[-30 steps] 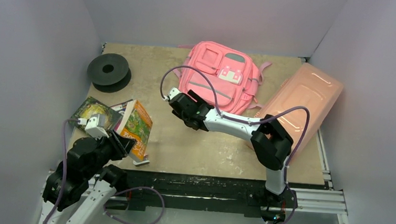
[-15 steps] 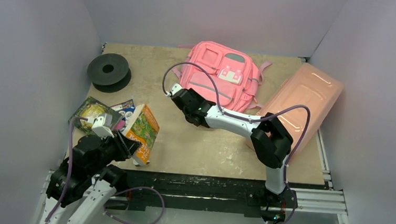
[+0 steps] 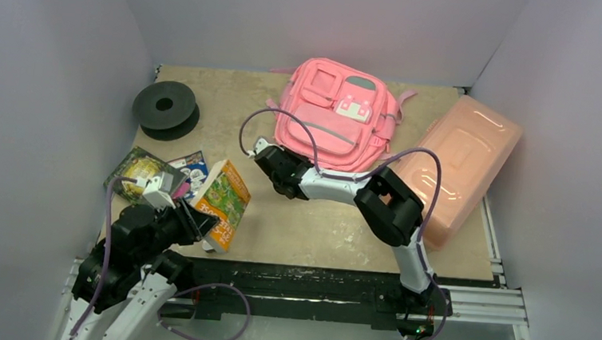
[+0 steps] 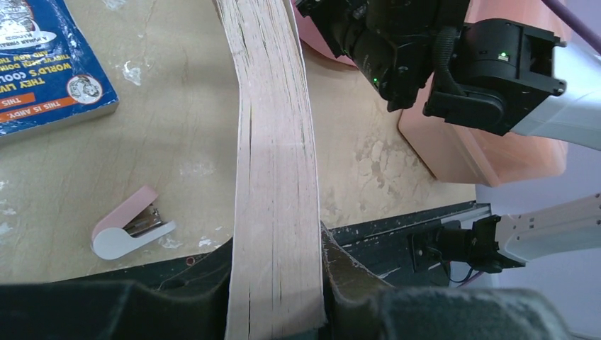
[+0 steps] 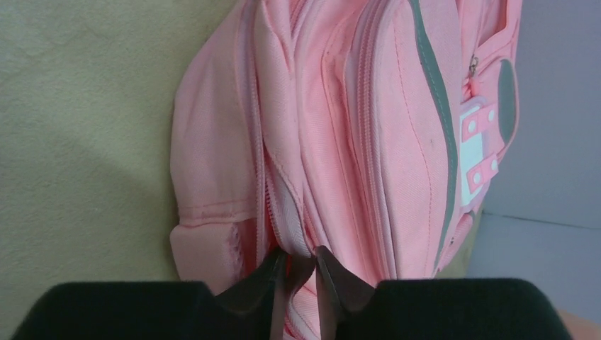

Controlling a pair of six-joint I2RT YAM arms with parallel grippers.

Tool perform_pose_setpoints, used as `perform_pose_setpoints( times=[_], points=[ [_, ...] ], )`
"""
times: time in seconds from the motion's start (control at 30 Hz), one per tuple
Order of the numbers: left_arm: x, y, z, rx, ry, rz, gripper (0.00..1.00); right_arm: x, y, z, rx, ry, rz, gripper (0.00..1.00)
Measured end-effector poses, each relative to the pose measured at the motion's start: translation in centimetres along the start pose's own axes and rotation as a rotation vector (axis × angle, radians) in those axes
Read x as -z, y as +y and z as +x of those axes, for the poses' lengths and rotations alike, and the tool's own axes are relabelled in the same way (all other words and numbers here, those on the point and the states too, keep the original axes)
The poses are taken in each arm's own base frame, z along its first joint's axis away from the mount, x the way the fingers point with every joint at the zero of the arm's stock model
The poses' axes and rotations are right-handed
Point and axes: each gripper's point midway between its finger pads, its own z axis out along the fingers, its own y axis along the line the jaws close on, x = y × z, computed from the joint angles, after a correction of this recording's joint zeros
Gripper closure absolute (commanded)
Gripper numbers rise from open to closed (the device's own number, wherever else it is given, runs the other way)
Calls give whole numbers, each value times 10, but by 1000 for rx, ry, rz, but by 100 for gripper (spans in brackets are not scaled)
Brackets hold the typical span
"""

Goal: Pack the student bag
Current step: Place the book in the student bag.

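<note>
The bag's open zipper lies outward of the left gripper, right in the top view, so the robot next needs to carry the book outward into it and let the book go.
The student bag, a pink backpack with a grey stripe and white clasp patch, lies at the back middle of the table. My right gripper is at its near left edge. In the right wrist view the bag fills the middle, with bare table at the left and wall at the right, and the right gripper is shut on a fold of fabric beside an open zipper. My left gripper is shut on a thick book, its page edge facing the camera. From above, the book has an orange and green cover and hangs over the table's front left.
A black spool sits at the back left. A salmon-pink plastic box leans at the right edge. Two flat books lie at the left, and a pink and white stapler lies near the front edge.
The right gripper has closed on the bag's zipper edge, and the bag has shifted and bunched up. The left gripper has carried the book a little to the right.
</note>
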Motion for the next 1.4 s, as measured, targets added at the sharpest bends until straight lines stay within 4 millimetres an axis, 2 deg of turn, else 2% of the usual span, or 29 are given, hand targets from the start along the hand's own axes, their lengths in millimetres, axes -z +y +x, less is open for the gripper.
perform_pose_setpoints(
  times=[0.03,0.13,0.23,0.37,0.43,0.57,0.67,0.93,1.2,1.4],
  points=[
    [0,-2,0,8,3,6,100,-2,2,0,-1,-2,2,100],
    [-2,-7,2,33,18,25,100,-1,-2,1,5,4,12,100],
    [-10,-14,6,72,41,70,100,8,-12,-2,-15,-4,-18,100],
    [-35,-26,19,177,102,156,100,36,-44,-18,-90,-44,-87,100],
    [-51,-33,24,241,140,193,100,53,-66,-33,-160,-89,-125,100],
    [-82,-51,24,343,219,254,100,87,-97,-54,-282,-186,-193,100],
    [-99,-65,15,362,233,300,100,102,-98,-59,-320,-211,-263,100],
    [-139,-94,-9,479,244,401,100,118,-81,-66,-379,-213,-404,100],
    [-179,-89,-11,600,238,364,100,133,-98,-89,-531,-262,-480,100],
    [-211,-88,-11,610,154,371,100,152,-110,-96,-597,-309,-525,100]
  ],
)
